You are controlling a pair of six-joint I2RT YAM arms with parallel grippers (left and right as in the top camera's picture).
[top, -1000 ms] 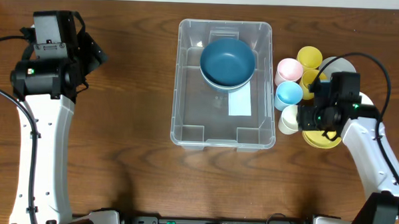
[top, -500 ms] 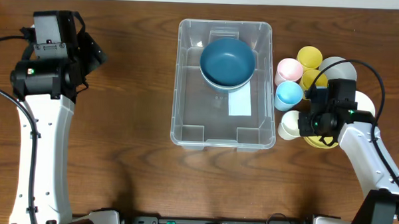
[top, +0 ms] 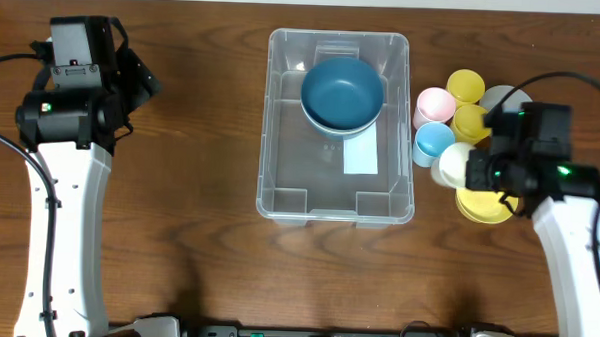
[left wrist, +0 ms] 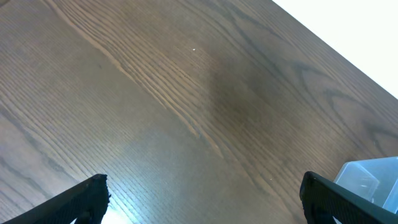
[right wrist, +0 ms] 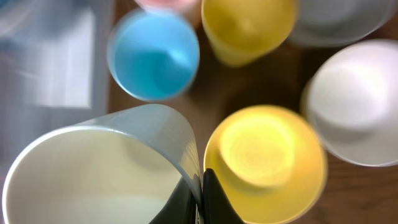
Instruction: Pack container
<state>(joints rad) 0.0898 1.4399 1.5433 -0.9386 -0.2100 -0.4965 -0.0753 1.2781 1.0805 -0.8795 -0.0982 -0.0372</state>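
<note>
I should next carry the cream cup with my right gripper across and down into the container's near corner beyond the label, because that corner is to the cup's left in the overhead view.
The clear container stands mid-table with a blue bowl in its far end and a white label on its base. To its right, my right gripper is shut on the rim of a cream cup. In the right wrist view the cream cup fills the lower left, its wall pinched in my right gripper, one finger inside and one outside. My left gripper is open over bare wood at the far left, holding nothing. A corner of the container shows at its right.
Around the held cup stand a blue cup, a pink cup, two yellow cups, a grey bowl and a yellow bowl. A white bowl shows at the right of the right wrist view.
My right gripper has closed on the cream cup's rim and drawn it up and to the right. The left arm has not moved.
</note>
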